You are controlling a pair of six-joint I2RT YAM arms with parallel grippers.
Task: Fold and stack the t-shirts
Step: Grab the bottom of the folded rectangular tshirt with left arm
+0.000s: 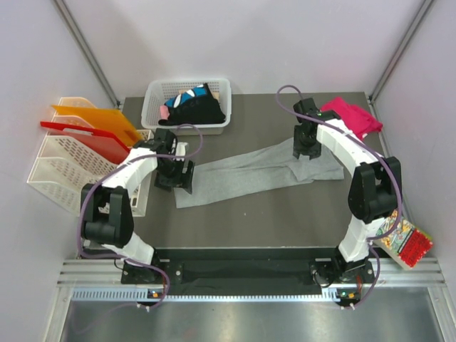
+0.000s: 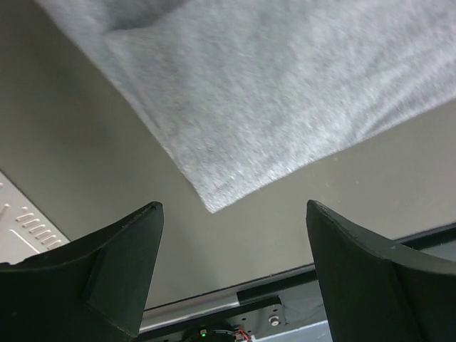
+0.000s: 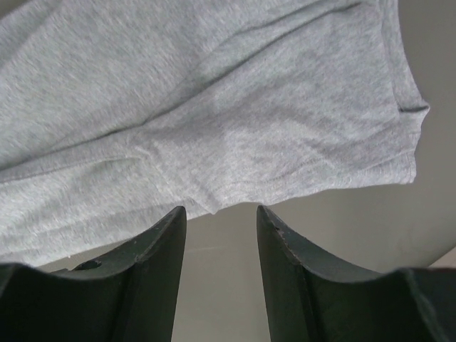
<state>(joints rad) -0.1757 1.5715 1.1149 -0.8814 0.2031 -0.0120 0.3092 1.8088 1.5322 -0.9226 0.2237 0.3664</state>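
The grey t-shirt's near corner is below my left gripper's fingers, and only bare table lies between them. My left gripper will next lower, open, onto the grey t-shirt's end edge (image 1: 177,199) (image 2: 180,161) beside that corner.
The large light grey t-shirt (image 1: 249,174) lies stretched in a long band across the middle of the table. My left gripper (image 1: 174,178) hovers at its left end. In the left wrist view this gripper (image 2: 233,206) stands wide open, with a corner of the grey t-shirt (image 2: 285,92) just ahead of its tips and only bare table between them. My right gripper (image 1: 303,149) is over the shirt's right end. It is open (image 3: 220,209), empty, with the grey hem (image 3: 214,107) just beyond the fingertips. A magenta-pink t-shirt (image 1: 353,117) lies at the back right. Black t-shirts with blue-white patches (image 1: 194,105) fill the basket.
A white basket (image 1: 153,107) stands at the back of the table. White file trays with orange and red dividers (image 1: 68,153) sit at the left. A red patterned snack packet (image 1: 407,242) lies by the right arm's base. A black rail (image 1: 242,267) runs along the near edge.
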